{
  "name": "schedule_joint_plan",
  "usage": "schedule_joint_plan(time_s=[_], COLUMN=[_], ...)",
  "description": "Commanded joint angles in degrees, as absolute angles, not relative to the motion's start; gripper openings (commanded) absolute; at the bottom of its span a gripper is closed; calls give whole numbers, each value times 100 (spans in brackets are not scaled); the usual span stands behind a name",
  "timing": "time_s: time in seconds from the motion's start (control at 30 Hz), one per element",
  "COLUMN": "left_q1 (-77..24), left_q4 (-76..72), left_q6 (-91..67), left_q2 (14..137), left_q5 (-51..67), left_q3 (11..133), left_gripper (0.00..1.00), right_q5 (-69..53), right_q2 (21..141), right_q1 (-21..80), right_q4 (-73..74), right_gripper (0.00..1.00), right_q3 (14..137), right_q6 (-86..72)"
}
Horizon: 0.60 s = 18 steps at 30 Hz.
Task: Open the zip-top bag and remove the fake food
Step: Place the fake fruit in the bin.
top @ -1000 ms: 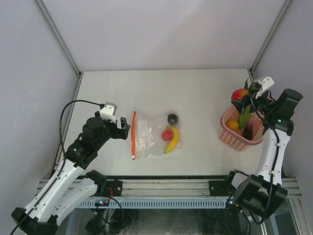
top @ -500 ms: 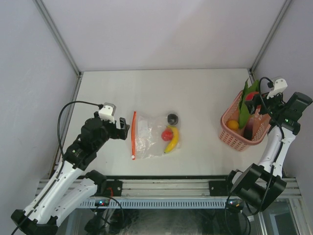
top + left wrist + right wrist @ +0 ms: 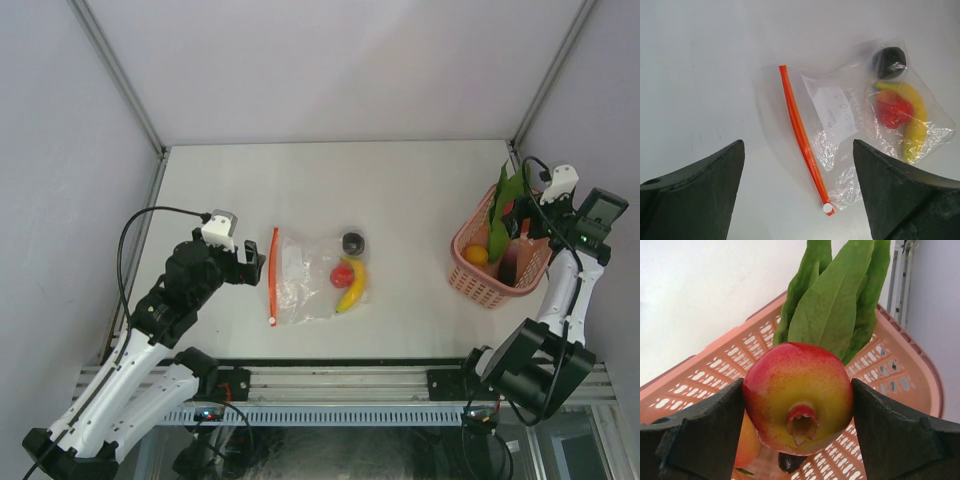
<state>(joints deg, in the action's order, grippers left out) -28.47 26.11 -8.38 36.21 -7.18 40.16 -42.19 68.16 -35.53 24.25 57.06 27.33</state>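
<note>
I should next lower the red-yellow round fruit in my right gripper into the pink basket's open inside and release it, because the fruit still hangs above the dark piece.
The zip-top bag lies flat on the table, its red-orange zipper strip along the left edge. Inside it show a yellow banana, a red fruit and a dark ball. The left wrist view shows the bag, the closed strip, the banana and the ball. My left gripper is open and empty just left of the strip. My right gripper is shut on a red-yellow round fruit above the pink basket, in front of the green leafy vegetable.
The pink lattice basket stands at the table's right edge and holds an orange fruit, the green vegetable and a dark piece. A metal corner post rises just behind it. The right wall is close to the right arm.
My right gripper has carried the red-yellow fruit to the right and lower, over the basket by the green leaves. The left arm and the bag have not moved.
</note>
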Motion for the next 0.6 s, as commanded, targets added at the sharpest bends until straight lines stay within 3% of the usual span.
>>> schedule_joint_plan(time_s=[0.0, 0.47, 0.57], left_q1=[-2813, -2813, -2813], left_q4=[2492, 2497, 2498], left_q6=[-741, -725, -728], left_q2=[3545, 3524, 3523], left_q5=[-661, -651, -651], left_q3=[3929, 3920, 3919], left_gripper=[91, 91, 91], right_q5=[-3855, -3497, -3485], right_q2=[6943, 7201, 7226], right_q1=[-3404, -3098, -3094], right_q4=[2565, 2775, 2785], right_gripper=[6, 8, 32], right_q3=[5775, 5779, 5780], right_q6=[3032, 3254, 3226])
